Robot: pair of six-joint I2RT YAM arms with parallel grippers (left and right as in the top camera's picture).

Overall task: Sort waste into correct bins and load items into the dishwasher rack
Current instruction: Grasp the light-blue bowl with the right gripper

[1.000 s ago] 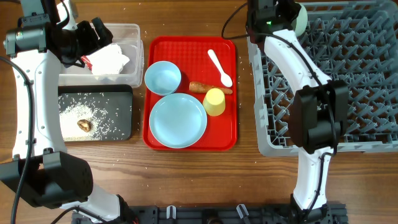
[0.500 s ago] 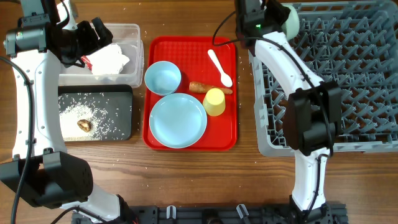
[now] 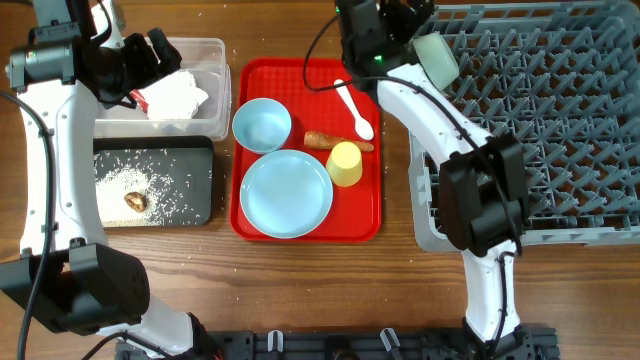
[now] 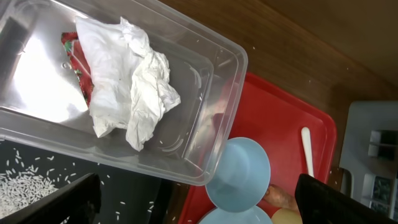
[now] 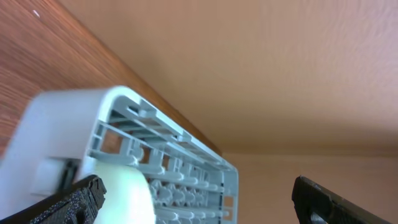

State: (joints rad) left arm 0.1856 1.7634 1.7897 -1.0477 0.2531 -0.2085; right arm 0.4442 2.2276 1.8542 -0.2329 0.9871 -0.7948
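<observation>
I will next move my right gripper from the rack (image 3: 560, 120) over the red tray (image 3: 370, 215), then down onto the pale blue bowl's rim, because this bowl is still unracked.
On the red tray (image 3: 370, 215) lie a pale blue bowl (image 3: 262, 125), a pale blue plate (image 3: 286, 193), a yellow cup (image 3: 345, 163), an orange carrot (image 3: 335, 141) and a white spoon (image 3: 354, 108). A second pale bowl (image 3: 437, 58) leans in the far left corner of the grey dishwasher rack (image 3: 560, 120). My right gripper (image 3: 408, 18) hovers just left of it, open, with the bowl (image 5: 124, 193) beside one finger. The clear bin (image 3: 215, 60) holds the napkin (image 4: 134, 87) and wrapper (image 4: 74, 59). My left gripper (image 3: 160, 50) stands open above it. The black bin (image 3: 200, 150) holds rice and a brown lump (image 3: 136, 200).
The red tray sits between the two bins on the left and the rack on the right. Bare wooden table (image 3: 300, 290) runs along the front. A few rice grains lie loose on the wood around the clear bin.
My right gripper has opened and let go of the pale bowl, which now rests in the rack's far left corner. The right arm has swung left. The left arm has not moved.
</observation>
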